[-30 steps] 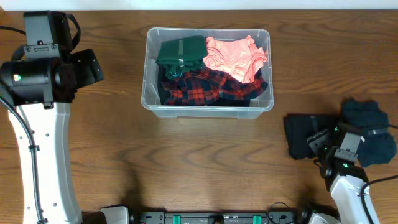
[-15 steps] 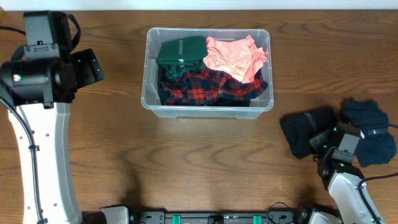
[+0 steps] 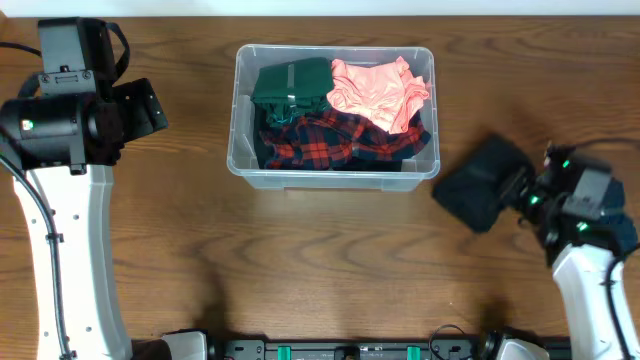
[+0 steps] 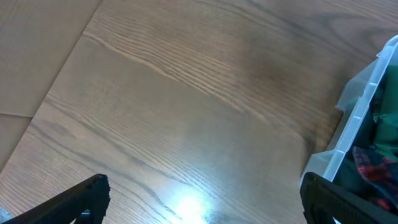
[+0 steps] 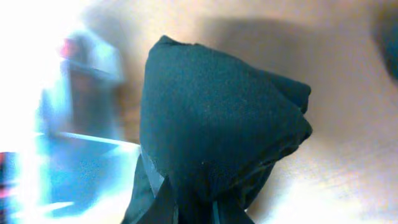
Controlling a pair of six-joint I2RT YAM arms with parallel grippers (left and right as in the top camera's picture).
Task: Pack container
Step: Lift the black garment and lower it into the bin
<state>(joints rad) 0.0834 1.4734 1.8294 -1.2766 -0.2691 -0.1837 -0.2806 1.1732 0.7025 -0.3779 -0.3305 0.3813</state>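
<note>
Next, my right gripper needs to swing across the container and release the cloth over the container's green-garment end [image 3: 278, 132], since that end lies to the gripper's left in the overhead view.
The clear plastic container [image 3: 243, 160] stands at the table's back centre, holding a green garment [image 3: 290, 82], a pink one [image 3: 375, 90] and a red plaid one [image 3: 335, 140]. To its right my right gripper [image 3: 518, 192] is shut on a dark folded cloth [image 3: 478, 185], lifted off the table; in the right wrist view the dark cloth [image 5: 217, 124] fills the middle, the fingers pinched under it. My left gripper [image 4: 202, 202] hangs open over bare wood left of the container's corner [image 4: 364, 106], nothing between its fingertips [image 4: 93, 190].
A dark blue cloth [image 3: 625, 235] lies at the table's right edge behind my right arm. The left arm's white column [image 3: 70, 250] stands along the left side. Black hardware runs along the front edge [image 3: 340, 350].
My right gripper has shut on the dark cloth, lifted it and carried it up and left toward the container. The left arm has not moved.
</note>
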